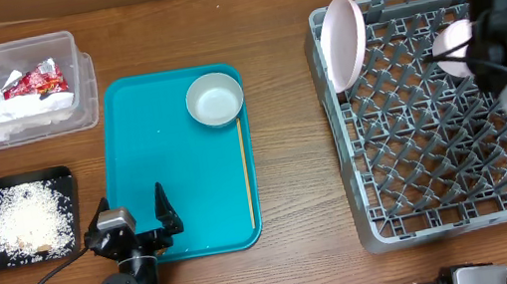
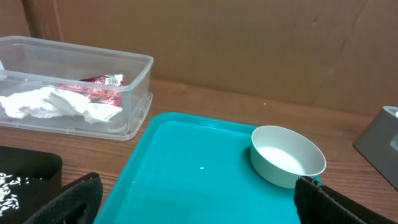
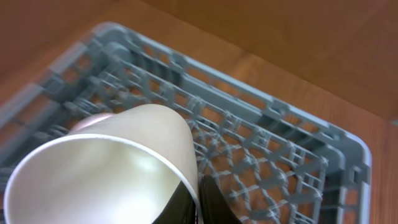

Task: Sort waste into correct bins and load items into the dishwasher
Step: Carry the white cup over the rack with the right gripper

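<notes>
My right gripper is holding the white cup and will move down and back toward the rack's wires (image 1: 474, 95) beside the pinkish cup to let go of the white cup, because those pegs are empty.
My right gripper (image 1: 468, 41) is shut on the rim of a white cup (image 1: 452, 50), holding it over the far right part of the grey dish rack (image 1: 444, 202). In the right wrist view the cup (image 3: 106, 168) fills the lower left, with the fingers (image 3: 202, 202) pinching its wall above the rack (image 3: 261, 143). A pink plate (image 1: 343, 42) stands upright at the rack's far left. A white bowl (image 1: 215, 99) and a thin wooden chopstick (image 1: 244, 174) lie on the teal tray (image 1: 187, 202). My left gripper (image 1: 134, 218) is open and empty at the tray's near left edge; the bowl (image 2: 287, 155) lies ahead of it.
A clear plastic bin (image 1: 10, 93) at the far left holds crumpled white tissue and a red wrapper (image 1: 35, 84). A black tray (image 1: 11, 220) with rice grains sits at the near left. A cardboard wall runs along the table's far edge.
</notes>
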Tool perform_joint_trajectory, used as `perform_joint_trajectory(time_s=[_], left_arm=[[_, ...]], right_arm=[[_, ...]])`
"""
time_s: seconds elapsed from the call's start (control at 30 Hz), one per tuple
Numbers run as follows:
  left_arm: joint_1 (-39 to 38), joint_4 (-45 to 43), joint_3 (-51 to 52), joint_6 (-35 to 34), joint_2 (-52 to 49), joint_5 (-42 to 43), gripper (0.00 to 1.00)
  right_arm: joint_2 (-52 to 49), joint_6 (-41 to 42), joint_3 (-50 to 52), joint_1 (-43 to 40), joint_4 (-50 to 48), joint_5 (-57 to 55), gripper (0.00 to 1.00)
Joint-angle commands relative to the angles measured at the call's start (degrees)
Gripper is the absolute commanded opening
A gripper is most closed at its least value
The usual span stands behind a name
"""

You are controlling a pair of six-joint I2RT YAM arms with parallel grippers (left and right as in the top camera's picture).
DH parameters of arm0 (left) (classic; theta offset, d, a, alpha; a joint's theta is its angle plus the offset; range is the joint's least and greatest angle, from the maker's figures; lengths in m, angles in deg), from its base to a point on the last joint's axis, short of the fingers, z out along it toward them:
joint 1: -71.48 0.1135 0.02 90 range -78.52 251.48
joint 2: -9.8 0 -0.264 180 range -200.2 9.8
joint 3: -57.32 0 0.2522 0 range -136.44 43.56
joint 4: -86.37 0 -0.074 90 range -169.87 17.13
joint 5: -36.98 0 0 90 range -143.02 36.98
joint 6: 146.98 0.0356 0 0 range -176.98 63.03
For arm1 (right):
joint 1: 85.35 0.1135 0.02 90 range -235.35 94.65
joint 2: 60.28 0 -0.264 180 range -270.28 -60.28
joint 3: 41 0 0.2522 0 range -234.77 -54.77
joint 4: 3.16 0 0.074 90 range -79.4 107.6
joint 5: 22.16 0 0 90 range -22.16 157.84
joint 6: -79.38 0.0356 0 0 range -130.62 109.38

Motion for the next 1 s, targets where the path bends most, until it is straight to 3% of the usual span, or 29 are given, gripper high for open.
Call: perform_joint_trajectory(time_s=[0.0, 0.53, 0.77, 0.97], left_arm=[[-0.22, -0.11, 0.24, 1.27, 0.52, -0.70, 1.00], [-0.24, -0.11, 0.24, 1.27, 0.52, -0.70, 1.00], [-0.24, -0.11, 0.24, 1.27, 0.52, -0.70, 1.00], [-0.24, -0.11, 0.24, 1.27, 0.52, -0.70, 1.00]], right_arm=[[0.02, 6.73, 5.99, 0.92, -1.27, -11.08, 0.04], [-2.82, 6.91, 17.79, 6.86, -3.96, -19.02, 0.04], [-9.92, -4.79, 19.26, 6.97, -7.34, -28.83, 0.04], [-14.60, -6.45, 19.26, 7.04, -8.13, -33.53, 0.04]])
